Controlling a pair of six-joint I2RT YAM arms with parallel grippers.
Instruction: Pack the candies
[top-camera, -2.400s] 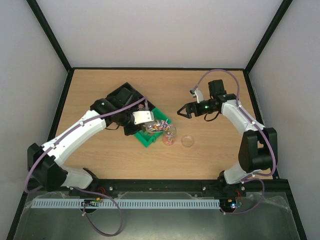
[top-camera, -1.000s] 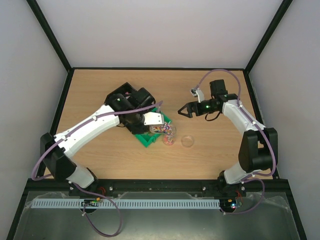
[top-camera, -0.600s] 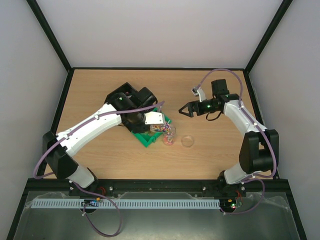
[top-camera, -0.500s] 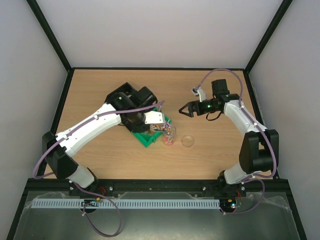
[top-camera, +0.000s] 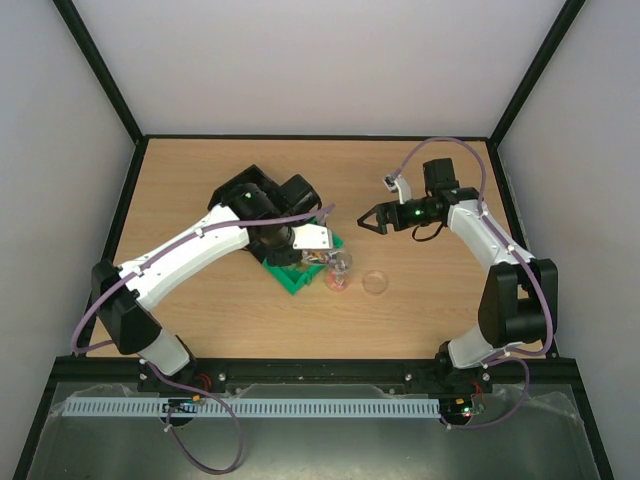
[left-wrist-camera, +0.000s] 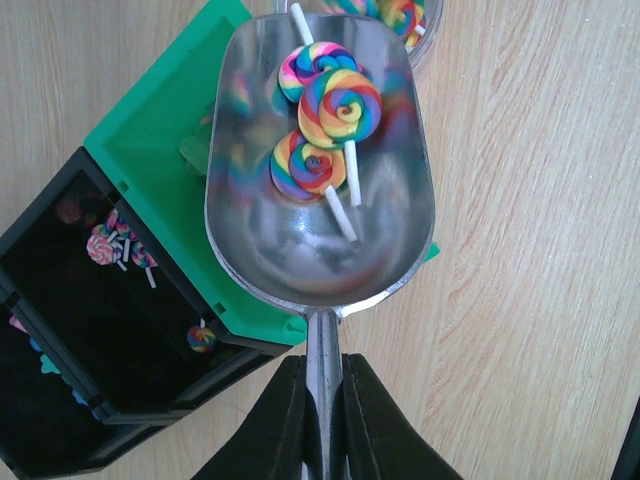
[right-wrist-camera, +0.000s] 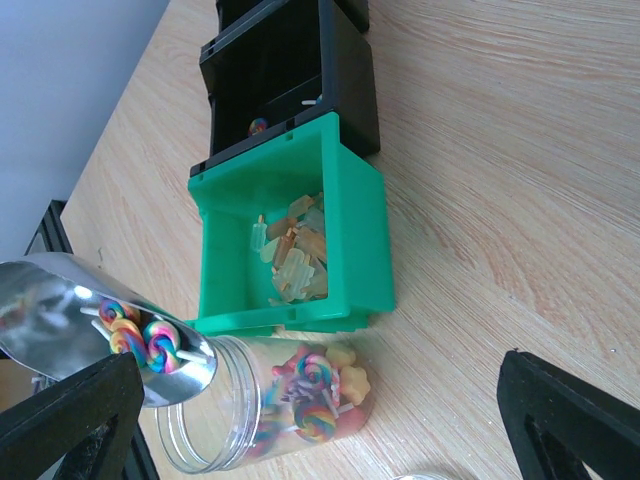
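Note:
The candies tip out of my left gripper's scoop next. The gripper then swings down and left in the top view to free the scoop on the bare tabletop.
My left gripper (left-wrist-camera: 322, 368) is shut on the handle of a metal scoop (left-wrist-camera: 320, 200) that carries three rainbow lollipop candies (left-wrist-camera: 338, 108). The scoop's lip is at the mouth of a clear jar (right-wrist-camera: 270, 420), which holds several mixed candies (right-wrist-camera: 318, 392) and stands beside the green bin (right-wrist-camera: 360, 240). In the top view the scoop (top-camera: 318, 240) hangs over the jar (top-camera: 338, 270). My right gripper (top-camera: 368, 220) is open and empty, held above the table to the right of the jar.
The green bin holds pale popsicle-shaped sweets (right-wrist-camera: 292, 255). Black bins (right-wrist-camera: 290, 70) behind it hold a few lollipops (left-wrist-camera: 110, 250). A clear round lid (top-camera: 375, 283) lies on the table to the right of the jar.
My left arm has swung the scoop to the right from over the green bin to the jar's mouth. The right arm has hardly moved.

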